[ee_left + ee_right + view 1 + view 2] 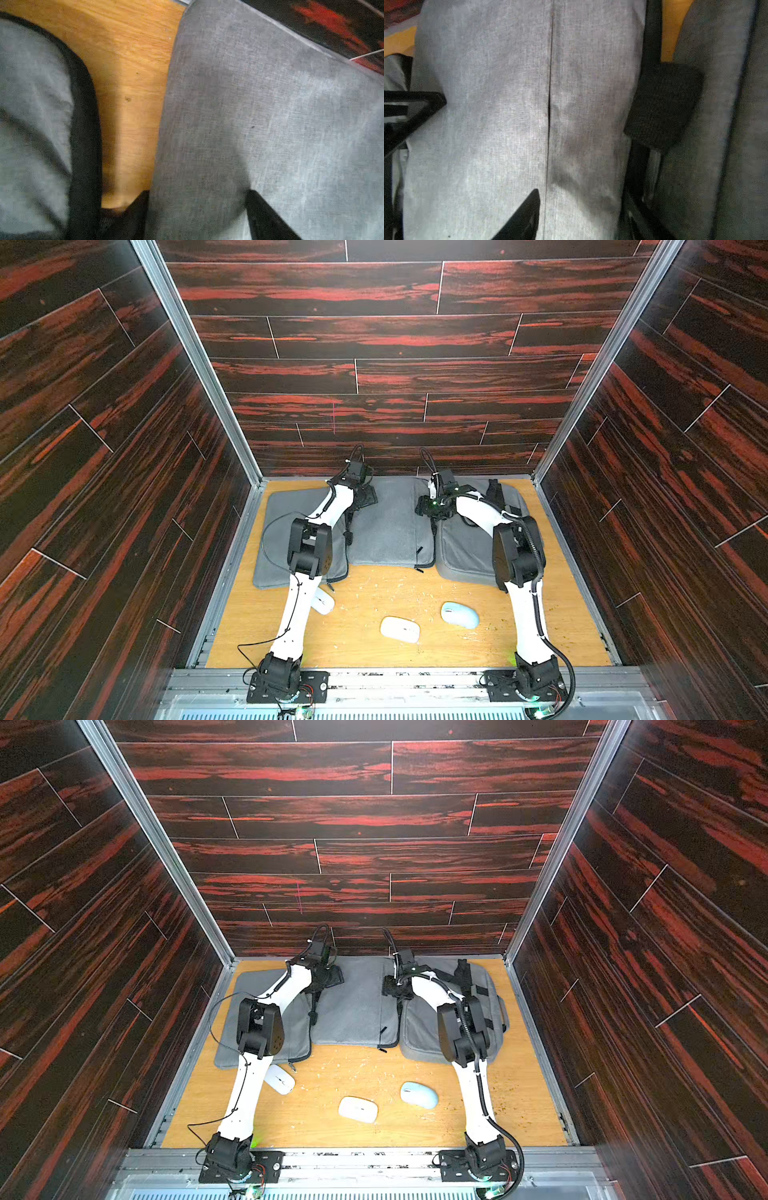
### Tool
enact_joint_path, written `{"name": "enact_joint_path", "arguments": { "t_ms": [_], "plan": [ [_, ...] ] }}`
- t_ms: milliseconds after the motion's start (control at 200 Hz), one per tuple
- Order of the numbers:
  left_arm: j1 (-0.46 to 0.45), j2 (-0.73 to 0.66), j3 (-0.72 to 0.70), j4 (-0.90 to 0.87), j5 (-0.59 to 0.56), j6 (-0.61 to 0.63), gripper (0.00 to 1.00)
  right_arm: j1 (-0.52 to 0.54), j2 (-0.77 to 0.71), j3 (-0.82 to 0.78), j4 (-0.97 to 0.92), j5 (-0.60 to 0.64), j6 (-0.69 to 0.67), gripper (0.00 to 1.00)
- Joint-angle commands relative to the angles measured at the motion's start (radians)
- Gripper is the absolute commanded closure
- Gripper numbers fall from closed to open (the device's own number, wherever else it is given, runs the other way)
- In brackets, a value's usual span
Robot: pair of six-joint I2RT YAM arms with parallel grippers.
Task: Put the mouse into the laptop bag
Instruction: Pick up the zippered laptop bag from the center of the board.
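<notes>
The right gripper should next shift toward the third bag and close on the black zip edge, since that edge lies beside just one of the right gripper's open fingers.
Three mice lie on the front of the wooden table: a white mouse in the middle, a light blue mouse to its right, and a white mouse half hidden by my left arm. The grey laptop bag lies flat at the back centre. My left gripper is at the bag's far left edge. In the left wrist view its jaws are apart with grey fabric between them. My right gripper rests on the bag's right side, and its jaws are spread over the seamed fabric.
A second grey bag lies at the back left under my left arm. A third grey bag with black straps lies at the back right. A black handle pad sits beside the right gripper. Dark wood-patterned walls close in three sides.
</notes>
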Motion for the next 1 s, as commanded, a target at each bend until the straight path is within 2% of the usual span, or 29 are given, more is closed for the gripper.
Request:
{"name": "enact_joint_path", "arguments": {
  "t_ms": [0,65,115,140,190,225,296,366,551,787,892,992],
  "plan": [
    [-0.037,0.026,-0.004,-0.058,0.069,-0.020,0.37,-0.023,0.067,-0.032,-0.009,-0.036,0.025,0.43],
    [-0.037,0.019,-0.016,-0.066,0.071,-0.029,0.41,-0.031,0.067,-0.039,-0.003,-0.053,0.034,0.52],
    [-0.037,0.009,-0.025,-0.076,0.053,-0.036,0.45,-0.036,0.064,-0.049,0.008,-0.070,0.039,0.62],
    [-0.037,0.001,-0.032,-0.075,0.039,-0.038,0.58,-0.036,0.062,-0.056,0.015,-0.077,0.038,0.68],
    [-0.037,-0.015,-0.048,-0.082,0.018,-0.044,0.72,-0.038,0.058,-0.061,0.021,-0.080,0.037,0.82],
    [-0.037,-0.029,-0.063,-0.076,0.020,-0.042,0.81,-0.038,0.055,-0.061,0.020,-0.082,0.033,0.88],
    [-0.037,-0.051,-0.082,-0.057,0.016,-0.044,0.92,-0.040,0.048,-0.061,0.020,-0.090,0.026,0.97],
    [-0.037,-0.062,-0.074,-0.057,0.011,-0.044,1.00,-0.039,0.029,-0.063,0.022,-0.105,0.018,1.00],
    [-0.037,-0.115,0.006,-0.120,0.012,-0.039,1.00,-0.036,-0.078,-0.077,0.045,-0.154,0.013,1.00],
    [-0.033,-0.302,0.009,-0.164,-0.003,-0.041,1.00,0.029,-0.185,-0.013,0.010,-0.178,0.002,1.00],
    [-0.020,-0.408,-0.059,-0.185,-0.044,-0.042,1.00,0.090,-0.206,0.030,-0.017,-0.168,-0.019,1.00],
    [0.039,-0.526,-0.222,-0.172,-0.122,-0.101,1.00,0.142,-0.203,0.051,-0.008,-0.174,-0.012,1.00]
  ]
}}
